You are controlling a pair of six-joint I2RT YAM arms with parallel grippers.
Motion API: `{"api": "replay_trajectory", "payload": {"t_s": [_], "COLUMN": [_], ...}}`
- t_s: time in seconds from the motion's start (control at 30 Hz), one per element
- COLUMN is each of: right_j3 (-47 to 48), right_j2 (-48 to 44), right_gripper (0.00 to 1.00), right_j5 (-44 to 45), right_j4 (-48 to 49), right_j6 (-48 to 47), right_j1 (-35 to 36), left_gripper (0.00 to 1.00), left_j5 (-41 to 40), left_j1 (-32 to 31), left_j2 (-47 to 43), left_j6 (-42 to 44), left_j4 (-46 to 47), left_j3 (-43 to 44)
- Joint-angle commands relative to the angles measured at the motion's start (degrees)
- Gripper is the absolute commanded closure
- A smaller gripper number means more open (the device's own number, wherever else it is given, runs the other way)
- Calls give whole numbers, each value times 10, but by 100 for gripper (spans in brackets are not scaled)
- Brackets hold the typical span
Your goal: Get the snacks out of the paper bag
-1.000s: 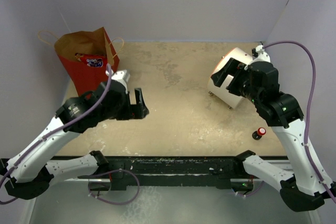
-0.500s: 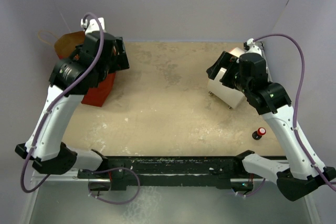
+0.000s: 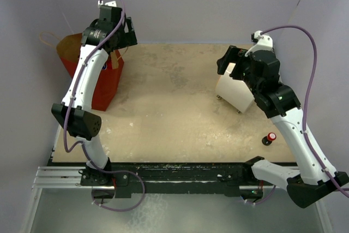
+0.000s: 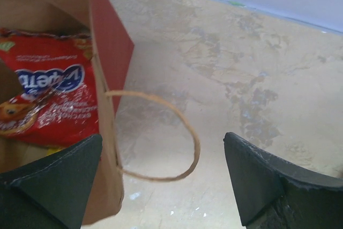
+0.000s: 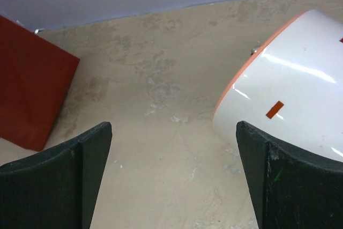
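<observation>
I will turn my left gripper and move it onto the loop handle's outer bend (image 4: 196, 147), because the brown loop handle (image 4: 182, 122) sticks out from the paper bag's side between my open fingers.
The red paper bag (image 3: 98, 83) stands at the table's far left, its brown inside open to the top. In the left wrist view its red wall (image 4: 110, 41) and a brown loop handle (image 4: 182, 122) show, with the red cookie bag with blue logo (image 4: 48, 95) lying inside. The other snacks are hidden. My left gripper (image 3: 122, 31) is open and empty, raised over the bag's right edge; in its wrist view (image 4: 161, 178) the jaws straddle the bag's wall and handle. My right gripper (image 3: 232, 61) is open and empty, raised by the white cylinder.
A white cylinder with an orange rim (image 3: 235, 92) lies on its side at the right, also in the right wrist view (image 5: 295, 84). A small red-capped black object (image 3: 269, 138) stands near the right front. Grey walls close the back and sides.
My left arm has swung from the table's middle left up and back to above the bag. My right gripper has risen and shifted a little to the back, still by the white cylinder.
</observation>
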Motion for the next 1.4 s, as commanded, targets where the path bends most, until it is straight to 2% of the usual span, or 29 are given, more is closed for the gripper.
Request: {"api": "replay_trajectory", "payload": {"t_s": [0.0, 0.07, 0.17, 0.27, 0.37, 0.5, 0.73, 0.77, 0.87, 1.0, 1.1, 1.3, 1.37], "right_j3": [-4, 6, 45, 40, 22, 23, 12, 10, 7, 2, 3, 19, 28], "right_j2": [-12, -11, 15, 19, 5, 0, -12, -14, -16, -18, -14, 2, 6], "right_gripper": [0, 0, 0, 0, 0, 0, 0, 0, 0, 0, 0, 0, 0], "right_j5": [-80, -70, -41, 18, 3, -1, 18, 22, 16, 0, -4, -27, -33], "right_j4": [40, 35, -30, -37, -23, -25, -28, -29, -31, -31, -38, -58, -65], "right_j6": [-28, -55, -125, -136, -164, -147, -137, -136, -134, -139, -131, -115, -107], "right_j1": [-1, -1, -1, -1, -1, -1, -1, -1, -1, -1, -1, -1, -1], "left_gripper": [4, 5, 9, 14, 27, 42, 86, 88, 93, 99, 100, 100, 100], "left_j5": [94, 113, 115, 101, 97, 112, 98, 95, 104, 154, 176, 147, 174], "left_j1": [7, 7, 7, 10, 13, 14, 14, 14, 14, 12, 2, -102, -122], "left_j2": [21, 31, 41, 52, 68, 72, 30, 17, -18, -55, -86, -148, -164], "left_j6": [8, 12, 27, 48, 59, 70, 103, 105, 118, 122, 118, 94, 67], "left_j4": [57, 62, 61, 58, 41, 25, -1, -3, -11, -47, -71, -82, -74], "left_j3": [46, 41, 46, 49, 62, 63, 32, 23, -2, -24, -49, -117, -147]}}
